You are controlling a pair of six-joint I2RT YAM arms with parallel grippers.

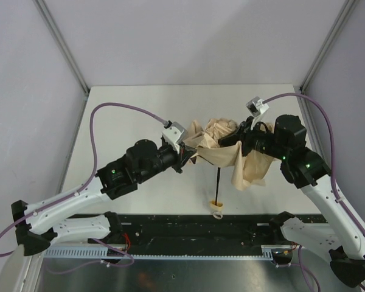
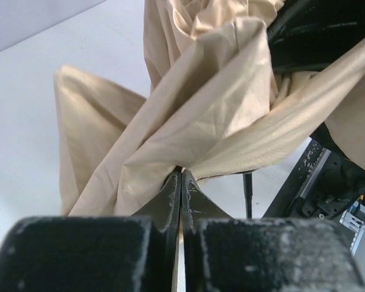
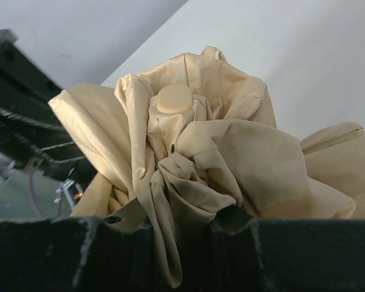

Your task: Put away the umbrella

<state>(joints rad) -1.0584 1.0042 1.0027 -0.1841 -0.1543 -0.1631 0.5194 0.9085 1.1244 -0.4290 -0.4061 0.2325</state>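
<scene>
My right gripper should move back and to the left in the top view next, toward my left gripper, and free the bunched fabric (image 1: 221, 129) (image 3: 191, 176), since the umbrella's cap stands clear.
The umbrella (image 1: 222, 146) is a crumpled mass of beige fabric held above the table between both arms. Its thin dark shaft (image 1: 218, 185) hangs down to a small tan handle (image 1: 218, 212) near the front edge. My left gripper (image 1: 185, 152) is shut on a fold of the fabric (image 2: 188, 121) at the canopy's left side. My right gripper (image 1: 234, 139) is shut on bunched fabric (image 3: 188, 182) on the right side. The round tan top cap (image 3: 174, 98) shows in the right wrist view. The shaft also shows in the left wrist view (image 2: 248, 194).
A black rail (image 1: 194, 228) runs along the table's near edge, just below the handle. White walls and metal frame posts (image 1: 64, 45) enclose the white table (image 1: 140, 109).
</scene>
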